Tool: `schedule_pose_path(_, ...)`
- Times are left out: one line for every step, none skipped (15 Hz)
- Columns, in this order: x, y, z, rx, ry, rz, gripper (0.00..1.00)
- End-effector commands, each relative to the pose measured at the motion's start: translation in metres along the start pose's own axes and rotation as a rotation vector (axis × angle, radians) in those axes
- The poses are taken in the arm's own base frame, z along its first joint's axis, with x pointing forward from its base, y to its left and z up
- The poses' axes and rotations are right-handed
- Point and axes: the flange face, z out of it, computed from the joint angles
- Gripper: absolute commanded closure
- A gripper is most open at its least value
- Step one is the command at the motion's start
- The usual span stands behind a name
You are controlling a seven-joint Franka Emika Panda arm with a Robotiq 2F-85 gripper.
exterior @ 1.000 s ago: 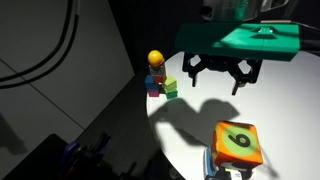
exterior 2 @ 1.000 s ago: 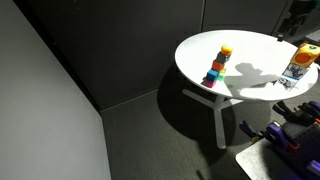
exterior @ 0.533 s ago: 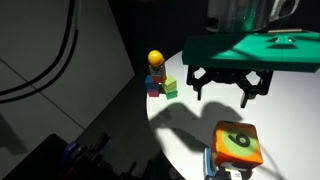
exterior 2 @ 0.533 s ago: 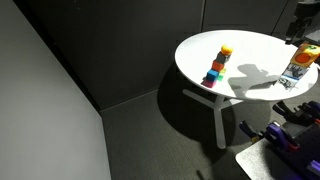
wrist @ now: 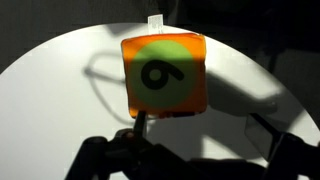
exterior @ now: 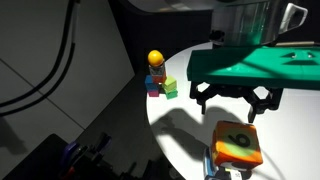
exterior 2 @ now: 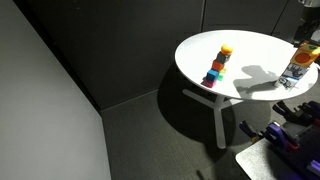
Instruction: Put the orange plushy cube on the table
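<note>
I need to shift my gripper to the left in the wrist view first and then lower it to get to the orange plushy cube (exterior: 236, 144) (wrist: 165, 75), which is off-centre from my open fingers.
The orange plushy cube (exterior: 238, 145) shows a green face with a black numeral. It rests on top of a small stack of things (exterior 2: 296, 70) at the edge of the round white table (exterior: 185, 130), and it also shows in the exterior view (exterior 2: 304, 52). In the wrist view the cube (wrist: 165, 75) fills the middle, green face up. My gripper (exterior: 229, 106) hangs open and empty just above and behind the cube. Its dark fingers sit low in the wrist view (wrist: 190, 160), spread wide and apart from the cube.
A stack of coloured blocks topped by a yellow head (exterior: 156, 72) stands near the table's edge, with a small green block (exterior: 171, 88) beside it; the stack also shows in the exterior view (exterior 2: 217, 64). The table (exterior 2: 240, 45) stands on a white pedestal. Dark floor surrounds it.
My open gripper has moved across the table toward the orange cube and now hangs close above it. The cube and the block stack have not moved.
</note>
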Motion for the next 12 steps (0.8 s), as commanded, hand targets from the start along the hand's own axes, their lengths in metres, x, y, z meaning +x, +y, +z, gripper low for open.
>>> schedule_pose_path(-0.01,0.007,0.0,-0.039,0.004,-0.015,0.0)
schedule_pose_path(-0.01,0.009,0.002,-0.048,0.002,-0.02,0.0)
schedule_pose_path(-0.01,0.011,0.003,-0.058,0.004,-0.026,0.0)
schedule_pose_path(-0.009,0.012,0.004,-0.068,0.006,-0.031,0.0)
schedule_pose_path(-0.008,0.013,0.005,-0.076,0.01,-0.033,0.0)
schedule_pose_path(-0.008,0.014,0.008,-0.082,0.01,-0.038,0.0)
schedule_pose_path(-0.008,0.014,0.01,-0.084,0.011,-0.041,0.0)
schedule_pose_path(-0.008,0.015,0.012,-0.085,0.012,-0.045,0.0)
schedule_pose_path(-0.008,0.015,0.014,-0.086,0.013,-0.046,0.0)
schedule_pose_path(-0.008,0.015,0.017,-0.083,0.013,-0.047,0.0)
schedule_pose_path(-0.009,0.015,0.019,-0.081,0.013,-0.047,0.0)
schedule_pose_path(-0.009,0.015,0.021,-0.079,0.012,-0.047,0.0)
